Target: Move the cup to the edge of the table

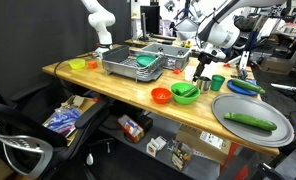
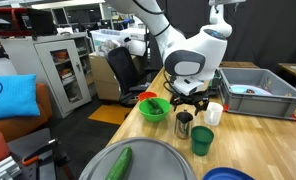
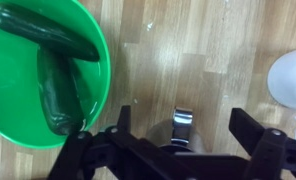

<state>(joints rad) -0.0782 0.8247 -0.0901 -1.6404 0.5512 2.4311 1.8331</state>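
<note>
The silver cup stands below the robot's open gripper, already between its spread fingers, so the gripper should next go down onto the silver cup's rim (image 2: 184, 115) (image 3: 182, 122) and close.
The silver metal cup (image 2: 184, 124) stands upright on the tan wooden table (image 2: 238, 135), between a green bowl (image 2: 153, 107) and a green plastic cup (image 2: 202, 140). My gripper (image 2: 191, 100) hangs just above the silver cup, open and empty. In the wrist view the cup (image 3: 183, 122) sits between the two spread black fingers of the gripper (image 3: 186, 128), which do not touch it. In an exterior view the gripper (image 1: 201, 62) (image 1: 198, 76) is over the cup, which is small and partly hidden.
The green bowl (image 3: 48, 70) holds dark green vegetables. A white cup (image 3: 293, 80) stands close on the other side. A large grey plate (image 1: 273, 135) with a cucumber (image 1: 250, 120), an orange bowl (image 1: 161, 96) and a dish rack (image 1: 138, 62) share the table.
</note>
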